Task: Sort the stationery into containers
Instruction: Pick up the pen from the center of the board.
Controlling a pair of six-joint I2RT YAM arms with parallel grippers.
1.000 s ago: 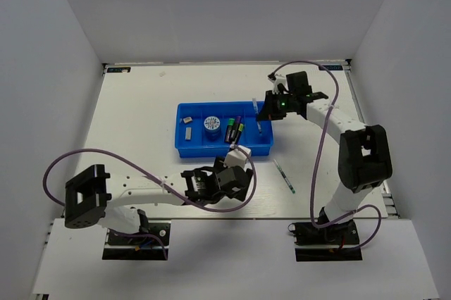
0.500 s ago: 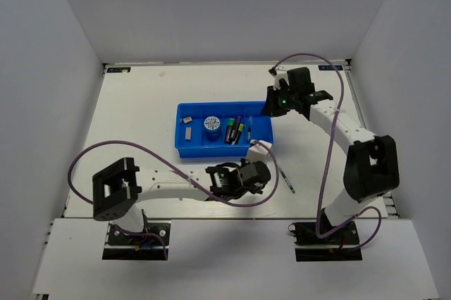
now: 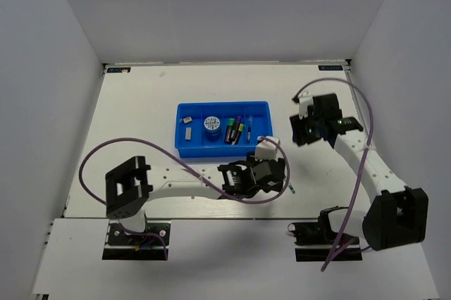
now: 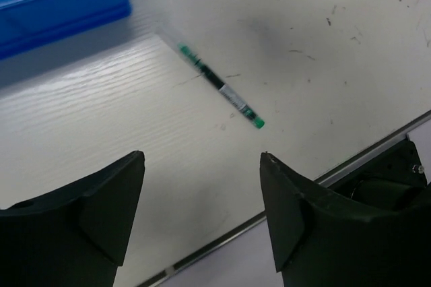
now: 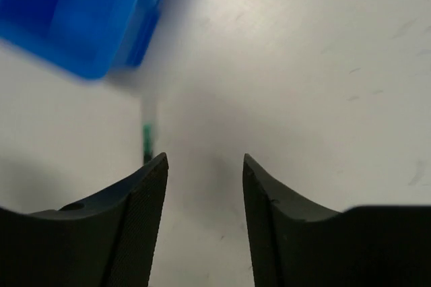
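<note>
The robot's right gripper will move back and to the left in the top view, then down onto the green and black pen's dark body (image 3: 289, 184), because the pen is still outside the tray (image 3: 211, 151).
The blue tray (image 3: 211, 151) holds a grey-white block (image 3: 188, 132), a blue-white roll (image 3: 211, 126), highlighters (image 3: 230, 129) and a thin pen (image 3: 249, 131) in its side-by-side compartments. A second pen (image 4: 219, 86), black and white with green ends, lies on the table right of the tray's front corner. My left gripper (image 3: 280, 175) hovers over it. In the left wrist view the left gripper (image 4: 202, 155) is open and empty, with the pen just ahead of its tips. My right gripper (image 3: 297, 134) is right of the tray. In the right wrist view the right gripper (image 5: 205, 159) is open and empty.
The table's near edge (image 4: 350, 166) runs close in front of the pen. The tray's corner (image 5: 81, 11) shows blurred at the upper left of the right wrist view. White walls enclose the table on three sides.
My right gripper has pulled back from over the tray to its right and opened; a pen now lies in the right compartment. My left arm has swung right along the tray's front to the loose pen.
</note>
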